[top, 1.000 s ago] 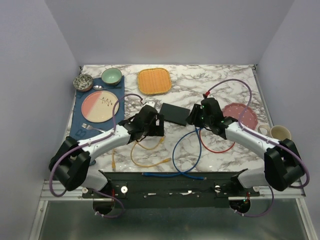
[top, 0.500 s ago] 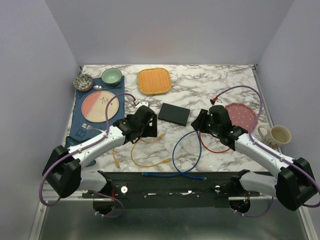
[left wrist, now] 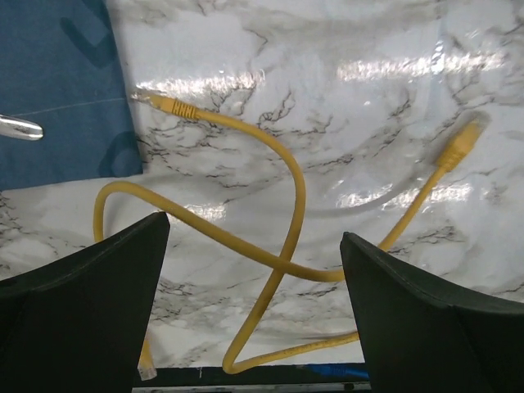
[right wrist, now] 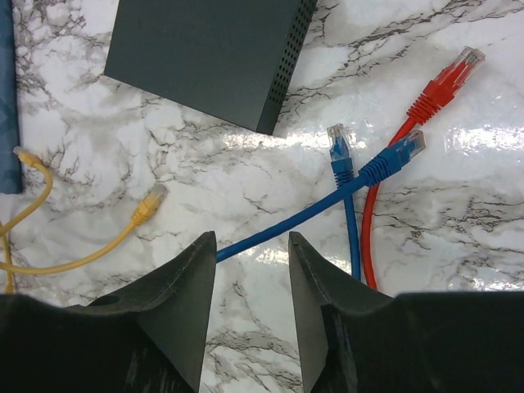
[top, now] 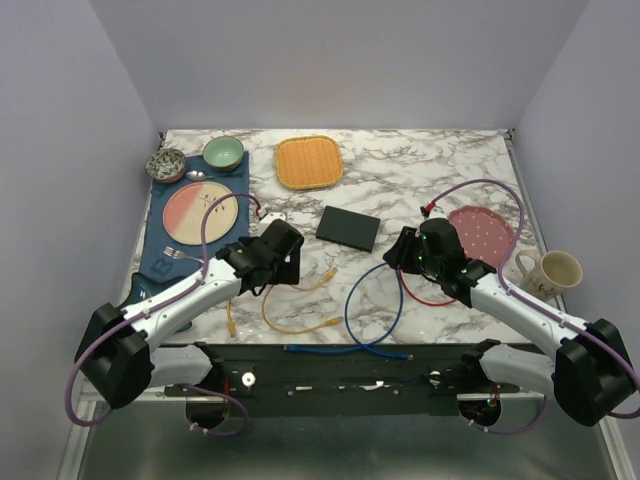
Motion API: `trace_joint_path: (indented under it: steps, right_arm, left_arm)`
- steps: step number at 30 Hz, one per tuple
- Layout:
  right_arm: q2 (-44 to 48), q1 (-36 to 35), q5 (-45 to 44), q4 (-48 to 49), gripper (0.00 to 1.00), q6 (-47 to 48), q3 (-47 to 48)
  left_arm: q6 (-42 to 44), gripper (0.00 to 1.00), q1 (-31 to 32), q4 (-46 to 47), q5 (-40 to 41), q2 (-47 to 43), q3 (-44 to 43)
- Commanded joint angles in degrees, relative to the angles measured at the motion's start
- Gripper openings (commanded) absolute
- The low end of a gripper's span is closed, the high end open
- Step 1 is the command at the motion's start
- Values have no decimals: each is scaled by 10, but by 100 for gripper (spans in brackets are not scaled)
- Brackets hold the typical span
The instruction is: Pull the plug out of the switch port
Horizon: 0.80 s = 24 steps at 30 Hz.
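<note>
My left gripper's open fingers are already on either side of the yellow cable's crossing below, so it needs to go down onto it.
The switch [top: 348,228] is a flat matte-black box lying mid-table; in the right wrist view [right wrist: 205,57] its visible edges hold no plug. A yellow cable [top: 295,322] lies loose in front of it, with its plug [top: 330,274] free on the marble; it also shows in the left wrist view [left wrist: 286,213]. My left gripper [top: 283,268] hovers above this cable, open wide and empty [left wrist: 254,233]. My right gripper [top: 400,252] is right of the switch, open and empty [right wrist: 250,241], above a blue cable [right wrist: 286,219]. Blue plugs [right wrist: 338,141] and a red plug [right wrist: 450,78] lie loose.
A blue placemat [top: 165,245] at the left carries a pink plate [top: 200,214], a fork and two bowls [top: 223,153]. An orange woven mat [top: 309,162] lies at the back. A pink dish [top: 485,230] and a mug [top: 558,268] stand at the right.
Both grippers have drawn back from the switch, the left toward the near left, the right toward the right. The yellow plug now lies free on the table.
</note>
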State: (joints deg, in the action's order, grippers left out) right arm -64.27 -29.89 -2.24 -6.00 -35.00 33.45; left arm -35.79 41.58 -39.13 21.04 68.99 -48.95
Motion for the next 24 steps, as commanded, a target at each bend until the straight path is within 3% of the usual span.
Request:
trace_joint_path:
  steps: [1,8,10,13,14,17,22,23,24]
  right_arm:
    - [16,2,12,20,49,4,-8]
    - [20,2,17,20,49,7,-12]
    - [12,2,19,23,49,7,-8]
    - [5,2,20,25,48,7,-5]
    - [2,2,20,24,48,8,-5]
    - [4,2,36,24,48,9,-2]
    - [24,2,35,12,47,7,7]
    - [29,2,32,9,47,6,11]
    - [45,2,30,6,47,4,13]
  left_arm:
    - [15,99,0,14,-49,37,25]
    - [41,99,0,2,-125,71,17]
    - [42,94,0,9,-147,75,23]
    - [40,61,0,15,-170,75,28]
    - [39,46,0,19,-173,74,28]
    - [41,25,0,20,-187,70,19]
    - [49,8,0,14,-207,70,-8]
    - [49,0,0,19,-209,69,-22]
    - [48,0,0,20,-225,63,-30]
